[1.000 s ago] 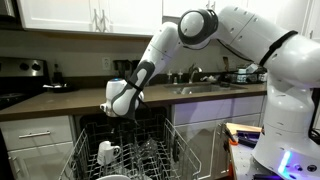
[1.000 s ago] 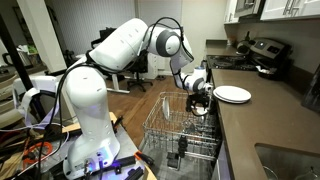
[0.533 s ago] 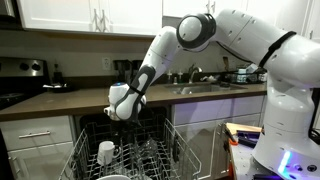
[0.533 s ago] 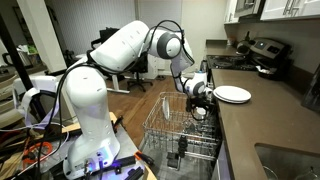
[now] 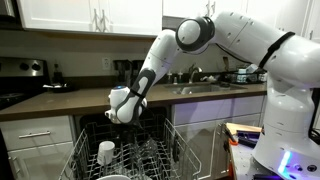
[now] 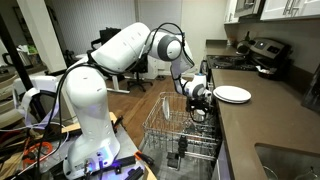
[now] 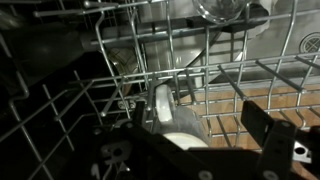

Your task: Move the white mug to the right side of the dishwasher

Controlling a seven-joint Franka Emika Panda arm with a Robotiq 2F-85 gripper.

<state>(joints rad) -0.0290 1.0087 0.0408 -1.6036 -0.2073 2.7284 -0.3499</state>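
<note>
My gripper is just above the white mug's handle (image 7: 163,103), with the handle between its open fingers, so it needs to go down over the handle and close its fingers around it.
The white mug (image 5: 106,152) sits in the left part of the dishwasher's wire rack (image 5: 165,150), which is pulled out under the counter. My gripper (image 5: 121,108) hangs open just above the rack, a little above and to the right of the mug. In the wrist view the mug (image 7: 163,108) lies close below among the tines, handle towards the camera, between my open fingers (image 7: 187,138) and untouched. In an exterior view my gripper (image 6: 197,97) is over the far end of the rack (image 6: 168,128), and the mug shows just below it.
A flat white plate (image 6: 232,94) lies on the brown counter beside the rack. A black stove (image 6: 264,55) stands beyond it. The sink and tap (image 5: 193,80) are on the counter behind the arm. A clear glass item (image 7: 224,10) sits further along the rack.
My gripper has sunk a little towards the rack and the mug. The mug has not moved.
</note>
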